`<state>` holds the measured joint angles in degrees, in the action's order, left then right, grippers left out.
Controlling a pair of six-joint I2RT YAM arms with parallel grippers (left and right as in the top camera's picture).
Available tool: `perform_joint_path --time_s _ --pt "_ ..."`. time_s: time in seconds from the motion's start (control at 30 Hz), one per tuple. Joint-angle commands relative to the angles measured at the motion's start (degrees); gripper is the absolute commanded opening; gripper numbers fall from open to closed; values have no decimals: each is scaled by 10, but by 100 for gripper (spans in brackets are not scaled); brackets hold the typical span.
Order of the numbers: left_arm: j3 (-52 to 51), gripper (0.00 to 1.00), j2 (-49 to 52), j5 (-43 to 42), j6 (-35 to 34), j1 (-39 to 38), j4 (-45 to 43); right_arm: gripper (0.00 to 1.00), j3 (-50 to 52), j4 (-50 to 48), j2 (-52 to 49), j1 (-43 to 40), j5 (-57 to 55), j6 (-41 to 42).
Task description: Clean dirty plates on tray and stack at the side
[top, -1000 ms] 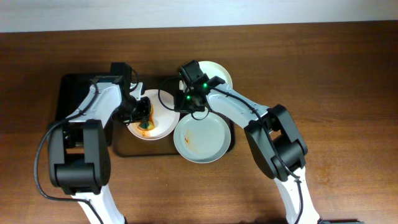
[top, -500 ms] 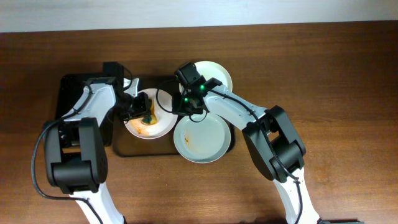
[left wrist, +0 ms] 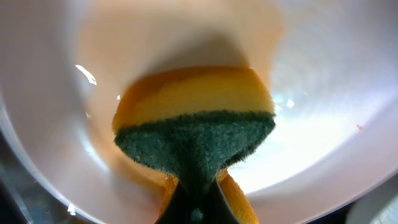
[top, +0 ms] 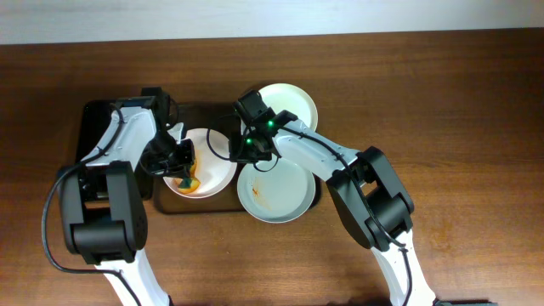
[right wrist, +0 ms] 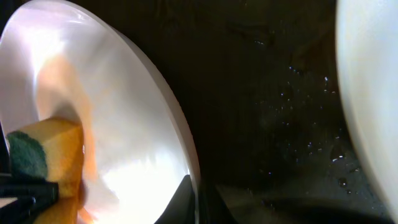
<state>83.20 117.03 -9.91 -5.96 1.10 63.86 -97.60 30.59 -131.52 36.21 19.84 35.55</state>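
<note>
The right gripper raises the plate next, then lowers the plate's rim toward the wet dark tray surface and releases it, because that rim is tilted above it.
Three white plates lie on the dark brown tray (top: 217, 206). The left plate (top: 211, 153) carries orange sauce smears. My left gripper (top: 180, 161) is shut on a yellow sponge with a green scrub side (left wrist: 196, 118) and presses it into that plate (left wrist: 323, 93). My right gripper (top: 241, 154) is shut on the same plate's right rim (right wrist: 183, 155), tilting it up. A faintly bluish plate (top: 276, 191) with a small sauce smear lies at the front right. A third plate (top: 293, 100) lies at the back right, partly under my right arm.
A smaller black tray (top: 95, 127) lies to the left of the brown tray, partly under my left arm. The wet dark tray surface (right wrist: 280, 112) shows beside the held plate. Wooden table (top: 459, 127) extends to the right.
My left gripper has dragged the sponge down and left across the plate. The plate has shifted left and forward, with my right gripper following on its rim.
</note>
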Motion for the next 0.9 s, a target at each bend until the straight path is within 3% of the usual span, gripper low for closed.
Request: perform_joint_path --time_s 0.0,0.13,0.2,0.3,0.37,0.47,0.6,0.63,0.77,0.87 --pt "12 1 8 -40 30 1 -10 4 2 5 -19 -3 -9 1" --pt "12 1 9 -24 -30 -3 -118 4 2 5 -19 -3 -10 1" --pt "12 1 10 68 -74 -10 -152 4 2 5 -19 -3 -10 1" --pt "12 1 10 186 -102 -19 -123 4 2 5 -19 -3 -10 1" --pt "12 1 10 217 -112 -19 -80 4 2 5 -19 -3 -10 1" --pt "12 1 10 190 -101 -19 -25 4 2 5 -19 -4 -9 1" --pt "12 1 10 -56 32 -19 -17 4 2 5 -19 -13 6 1" --pt "12 1 10 -84 46 -19 -25 4 2 5 -19 -14 8 1" --pt "12 1 10 -89 47 -19 -74 4 2 5 -19 -14 17 -4" --pt "17 1 10 -27 -34 -15 -126 4 2 5 -19 -14 21 -8"
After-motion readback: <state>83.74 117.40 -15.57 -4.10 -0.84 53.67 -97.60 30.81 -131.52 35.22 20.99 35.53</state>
